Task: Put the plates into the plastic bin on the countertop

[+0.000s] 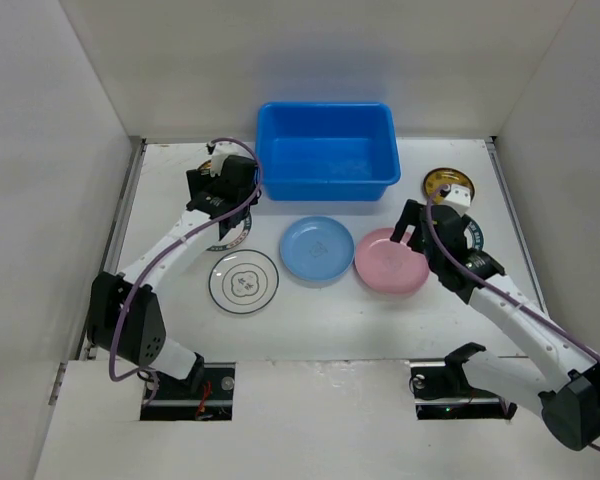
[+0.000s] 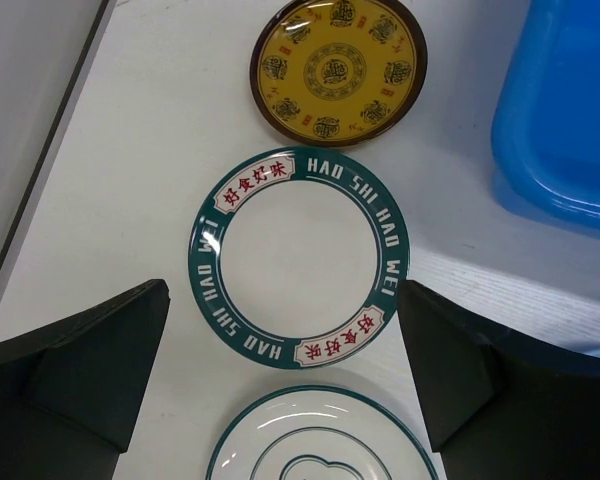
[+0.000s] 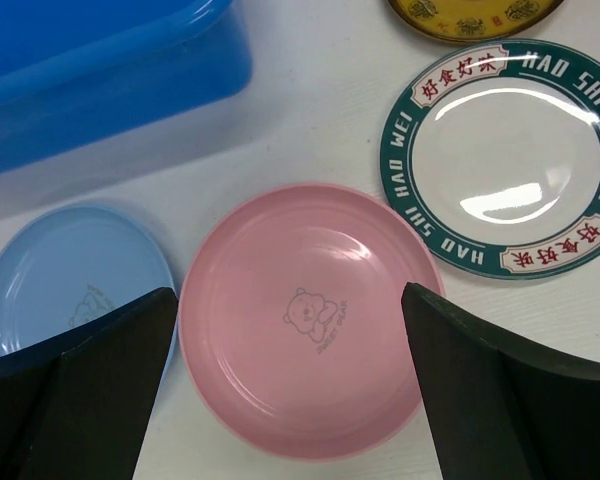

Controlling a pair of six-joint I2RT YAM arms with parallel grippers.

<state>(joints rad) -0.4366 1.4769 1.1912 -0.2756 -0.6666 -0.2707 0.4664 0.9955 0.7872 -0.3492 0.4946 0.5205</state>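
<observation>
The robot's right gripper will next move back toward the light blue plate and go down onto the pink rim (image 1: 359, 250) (image 3: 193, 270), because the pink plate is wider than the gripper's fingers.
The blue plastic bin (image 1: 325, 150) stands at the back centre of the white countertop (image 1: 330, 320); nothing shows in it. In front lie a white thin-ringed plate (image 1: 244, 281), a light blue plate (image 1: 317, 249) and a pink plate (image 1: 390, 262). My left gripper (image 1: 220, 190) is open and empty above a dark-banded plate (image 2: 298, 257), with a yellow patterned plate (image 2: 338, 68) beyond it. My right gripper (image 1: 412, 228) is open and empty above the pink plate (image 3: 305, 320). A second banded plate (image 3: 505, 155) and a second yellow plate (image 1: 448, 183) lie to its right.
White walls enclose the countertop on the left, back and right. The bin's wall shows at the right of the left wrist view (image 2: 565, 110) and at the top left of the right wrist view (image 3: 100, 70). The plates lie close together, some nearly touching.
</observation>
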